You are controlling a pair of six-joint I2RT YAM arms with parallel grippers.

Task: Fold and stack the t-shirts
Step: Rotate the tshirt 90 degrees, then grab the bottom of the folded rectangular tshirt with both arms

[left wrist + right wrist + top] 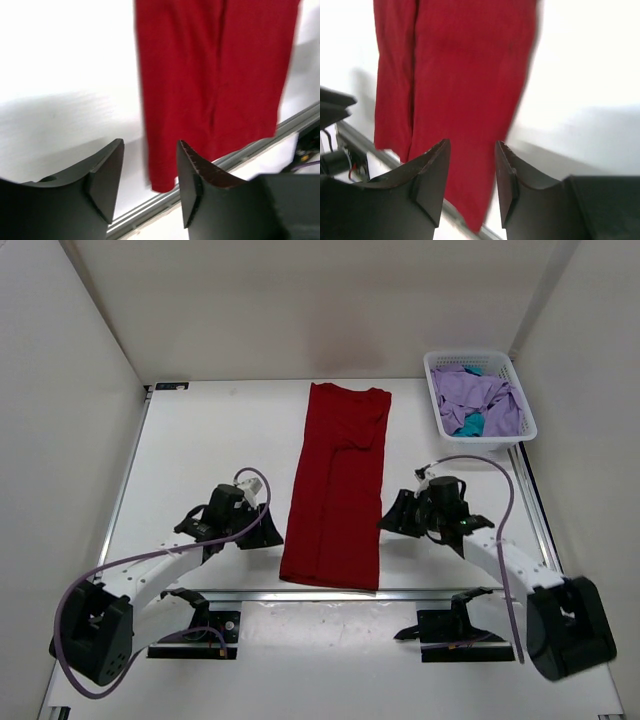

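My right gripper's open fingers move back and down next to straddle the hem's basket-side corner (376, 587) (476, 226) by the bar, since that corner lies below and back from them.
A deep red t-shirt (335, 485) lies flat in the middle of the table, folded lengthwise into a long narrow strip with its hem toward the arms. My left gripper (268, 532) is open just left of the hem end, apart from the cloth. My right gripper (392, 520) is open just right of the strip. The left wrist view shows the left gripper (150, 145) empty, with the red t-shirt (215, 75) beyond it. Nothing sits between the jaws of the right gripper (472, 144), and the red t-shirt (460, 75) lies ahead of it. A lavender t-shirt (492, 400) and a teal t-shirt (470, 425) lie crumpled in the basket.
The white mesh basket (433, 392) stands at the back right corner. A metal rail (440, 592) runs along the table's near edge, just below the red hem. White walls close in the left, back and right sides.
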